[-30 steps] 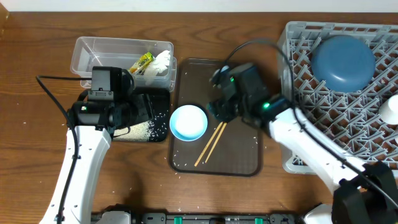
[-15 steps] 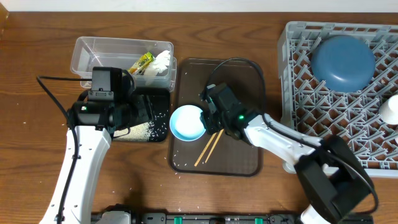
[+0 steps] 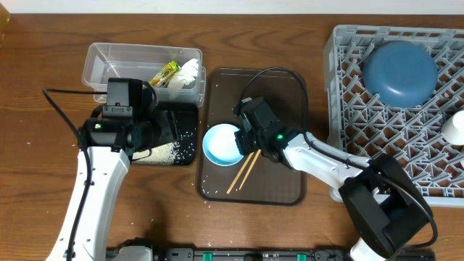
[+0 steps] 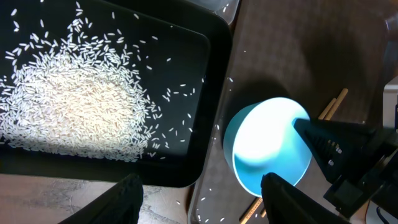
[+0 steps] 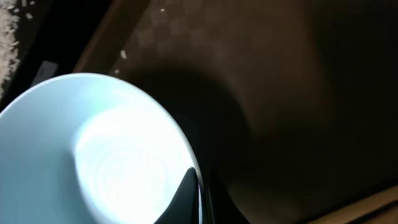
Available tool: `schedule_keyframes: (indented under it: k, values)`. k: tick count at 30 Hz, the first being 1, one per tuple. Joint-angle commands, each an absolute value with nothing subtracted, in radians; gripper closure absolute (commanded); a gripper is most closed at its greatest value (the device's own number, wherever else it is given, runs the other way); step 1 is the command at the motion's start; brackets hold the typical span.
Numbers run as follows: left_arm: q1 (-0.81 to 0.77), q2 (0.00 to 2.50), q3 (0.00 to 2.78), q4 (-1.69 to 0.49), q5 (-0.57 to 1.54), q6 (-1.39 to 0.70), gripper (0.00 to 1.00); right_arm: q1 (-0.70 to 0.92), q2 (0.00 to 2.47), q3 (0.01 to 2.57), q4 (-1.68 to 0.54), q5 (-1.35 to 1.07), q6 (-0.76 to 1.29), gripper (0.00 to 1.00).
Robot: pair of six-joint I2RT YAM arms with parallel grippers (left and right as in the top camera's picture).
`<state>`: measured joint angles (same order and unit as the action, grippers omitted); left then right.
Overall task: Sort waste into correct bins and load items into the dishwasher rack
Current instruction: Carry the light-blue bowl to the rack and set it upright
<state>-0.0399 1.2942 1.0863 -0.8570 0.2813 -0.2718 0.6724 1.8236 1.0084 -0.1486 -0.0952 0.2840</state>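
My right gripper first lifts the light-blue bowl [image 3: 221, 144] next. Then it brings the light-blue bowl down into the grey rack, where the rack's wires stand empty on the dark-blue bowl's near side.
The light-blue bowl [image 3: 221, 144] sits on the brown serving tray [image 3: 283, 181], and my right gripper [image 3: 243, 140] is shut on its right rim. In the right wrist view one finger is inside the bowl [image 5: 93, 155] and one outside, with the gripper [image 5: 200, 186] pinching the rim. The chopsticks [image 3: 245, 170] lie just right of the bowl. My left gripper [image 3: 168, 127] hangs open over the black tray [image 3: 187, 114], which holds the rice [image 3: 163, 151]. In the left wrist view the gripper [image 4: 202, 193] is empty, between the rice [image 4: 68, 99] and the bowl [image 4: 267, 146].
The clear tub [image 3: 101, 61] at the back left holds the snack wrapper [image 3: 165, 72] and napkin [image 3: 187, 72]. The grey rack [image 3: 348, 87] on the right carries the dark-blue bowl [image 3: 400, 72] and a white cup [image 3: 457, 129]. Stray grains dot the brown tray.
My right arm swung left and down to the bowl, and its gripper closed on the bowl's right rim. The bowl shifted slightly. The left arm stayed still.
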Motion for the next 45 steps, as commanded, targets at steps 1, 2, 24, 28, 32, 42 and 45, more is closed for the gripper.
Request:
schedule_keyframes:
  k: [1, 2, 24, 28, 32, 42, 45]
  values:
    - [-0.039, 1.300, 1.077, -0.860, 0.271, -0.263, 0.36, 0.647, 1.771, 1.023, -0.150, 0.005, 0.239, 0.99]
    - [-0.038, 1.300, 1.077, -0.860, 0.271, -0.263, 0.36, 0.632, 1.744, 1.025, -0.152, 0.024, 0.218, 0.99]
    - [-0.038, 1.300, 1.077, -0.855, 0.271, -0.263, 0.36, 0.146, 1.422, 1.026, -0.175, 1.322, -0.157, 0.99]
    - [-0.039, 1.300, 1.077, -0.856, 0.271, -0.263, 0.36, 0.089, 1.440, 1.026, -0.176, 1.327, -0.136, 0.99]
    - [-0.038, 1.300, 1.077, -0.856, 0.271, -0.263, 0.36, 0.049, 1.480, 1.025, -0.196, 1.322, -0.136, 0.99]
    - [-0.039, 1.300, 1.077, -0.856, 0.271, -0.263, 0.36, 0.074, 1.620, 1.024, -0.257, 1.212, -0.136, 0.99]
    - [-0.039, 1.300, 1.077, -0.855, 0.271, -0.263, 0.36, 0.102, 1.630, 1.024, -0.299, 1.141, -0.136, 0.99]
